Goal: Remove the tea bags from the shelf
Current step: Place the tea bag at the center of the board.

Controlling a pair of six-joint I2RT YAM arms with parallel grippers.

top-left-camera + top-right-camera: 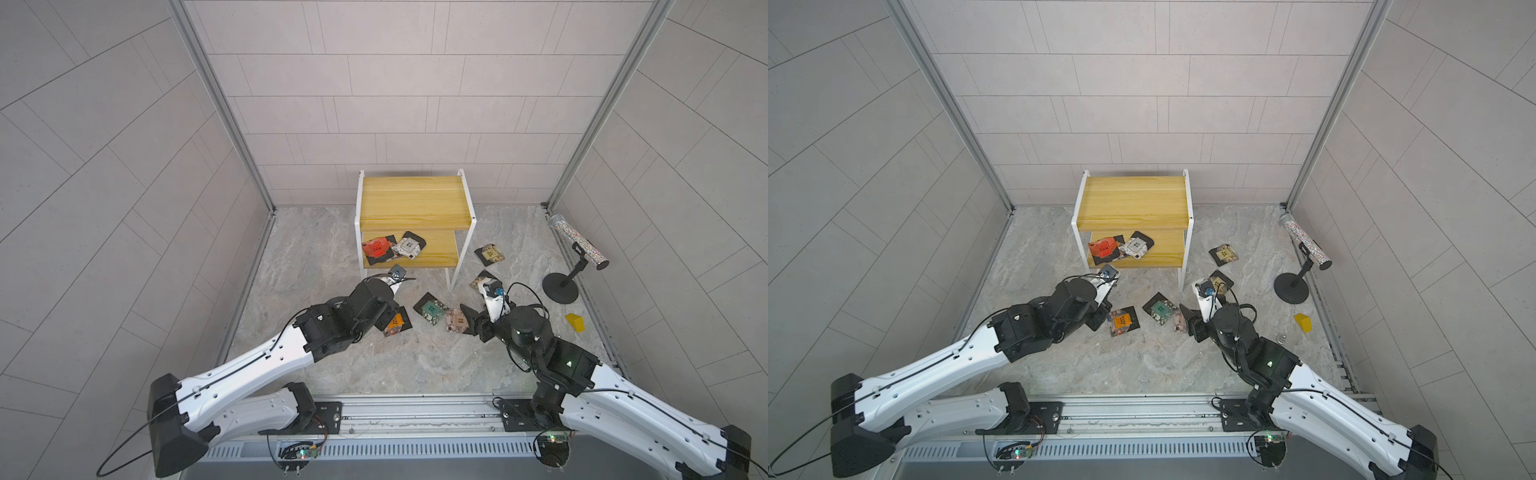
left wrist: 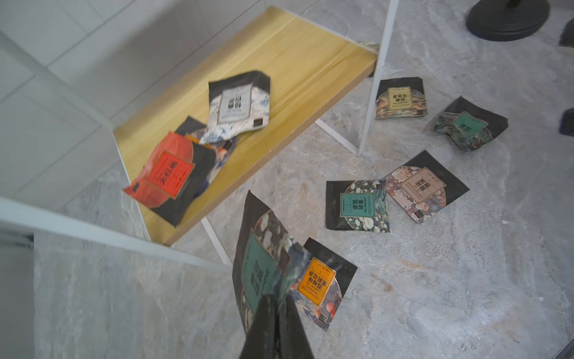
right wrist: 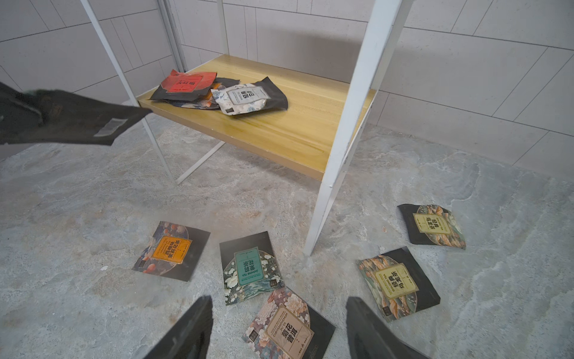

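Observation:
I will lower the teal-label tea bag [image 2: 261, 264] with my left gripper next, onto the bare floor [image 2: 232, 346] beside the orange tea bag, which lies below the gripper, and let it go clear of the others.
The shelf [image 1: 415, 199] stands at the back, its top board bare. On its lower board [image 3: 279, 124] a red tea bag [image 1: 376, 248] and a white one [image 1: 409, 246] overlap a third. My left gripper [image 2: 278, 298] is shut on a teal-label tea bag [image 2: 261, 264], held off the floor in front of the shelf's left side, above an orange one [image 2: 320, 279]. My right gripper [image 3: 278, 299] is open, hovering over a pink floral tea bag [image 3: 289, 329] on the floor. Several more tea bags lie around it, such as a teal one [image 1: 432, 309] and a tan one [image 1: 490, 253].
A black stand with a glittery tube [image 1: 577, 249] is at the right wall, and a small yellow block [image 1: 575, 322] lies in front of it. The shelf's white front leg [image 3: 335, 186] rises close ahead of my right gripper. Walls enclose three sides.

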